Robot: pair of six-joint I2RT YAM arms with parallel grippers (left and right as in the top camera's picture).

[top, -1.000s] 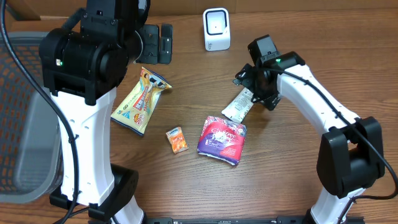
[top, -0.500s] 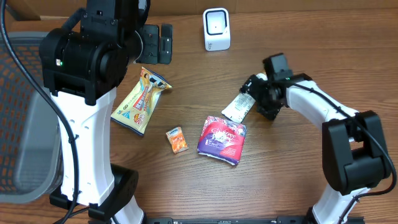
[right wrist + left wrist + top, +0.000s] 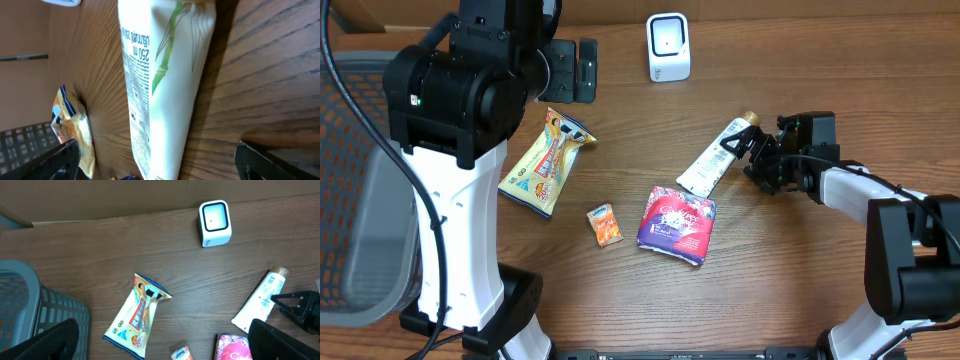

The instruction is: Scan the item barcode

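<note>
The tube's white body is just to the left of my right gripper in the overhead view, so I need to move that gripper sideways onto the tube's middle (image 3: 719, 156) (image 3: 161, 106) next and close it.
A white tube (image 3: 713, 160) with green print lies flat on the wooden table, cap toward the back right. In the right wrist view the tube (image 3: 165, 85) stretches out ahead between my two fingers. My right gripper (image 3: 756, 160) is low beside the tube's right side, open and holding nothing. The white barcode scanner (image 3: 668, 47) stands at the back centre of the table, also in the left wrist view as the scanner (image 3: 215, 222). My left gripper (image 3: 574, 69) hangs open high over the back left, holding nothing. Open jaws frame the left wrist view (image 3: 162, 337).
A yellow snack bag (image 3: 545, 165), a small orange packet (image 3: 605, 224) and a pink-purple pack (image 3: 677, 223) lie left of and in front of the tube. A grey mesh basket (image 3: 30, 310) sits on the table's left side.
My right arm has swung to the right and dropped lower, uncovering the tube's cap end. The tube and the left arm have stayed where they were.
</note>
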